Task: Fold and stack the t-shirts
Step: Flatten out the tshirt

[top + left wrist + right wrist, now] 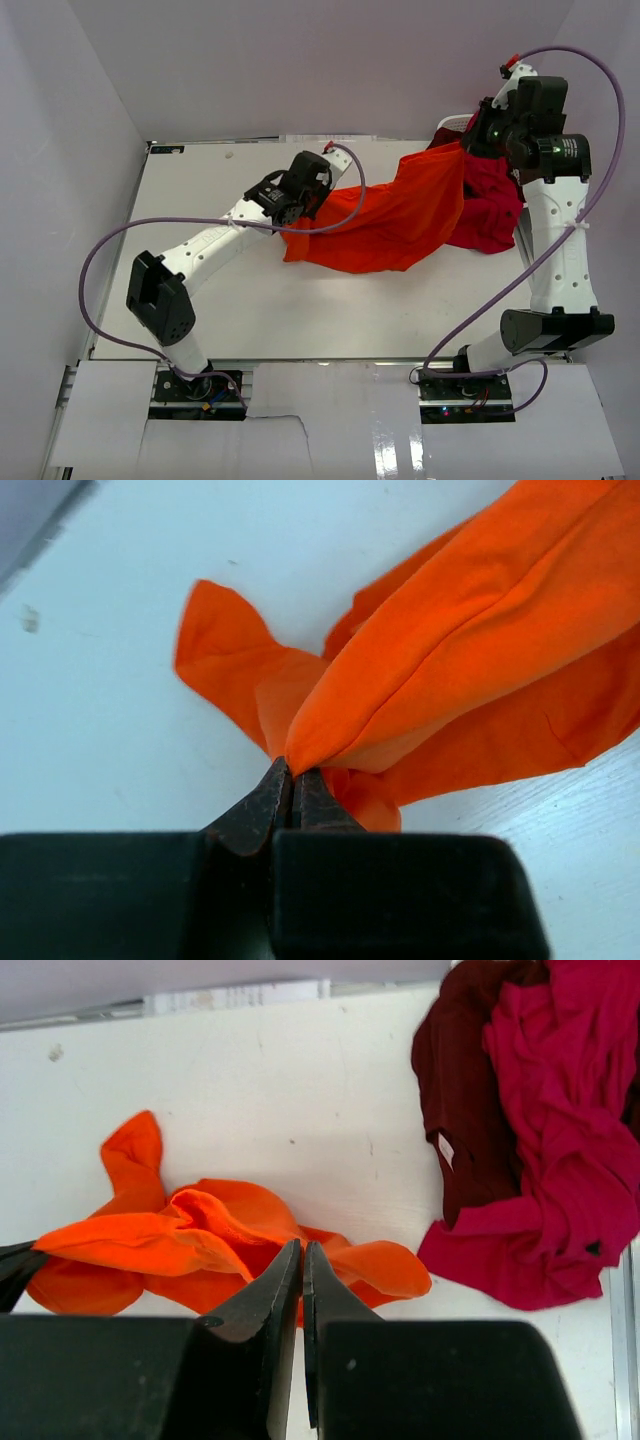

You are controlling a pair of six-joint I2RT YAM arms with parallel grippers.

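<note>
The t-shirt's pinched edge is still raised, so my left gripper will next lower it onto the orange cloth (470,630) below it on the tabletop and let go.
The bright orange t-shirt (400,215) is stretched above the table between my two grippers. My left gripper (300,215) is shut on its left end; the left wrist view shows the jaws (290,772) pinching a bunched edge of orange cloth (470,630). My right gripper (472,140) is raised at the far right and shut on the shirt's other end (302,1250), with a ridge of orange cloth (180,1235) running to the fingertips. A crimson t-shirt (490,215) (565,1160) and a dark maroon one (465,1090) lie crumpled together at the right.
The white table (300,300) has white walls on the left, back and right. A bit of a white object (455,122) shows behind the right gripper. The red pile lies close to the table's right edge, beside the right arm.
</note>
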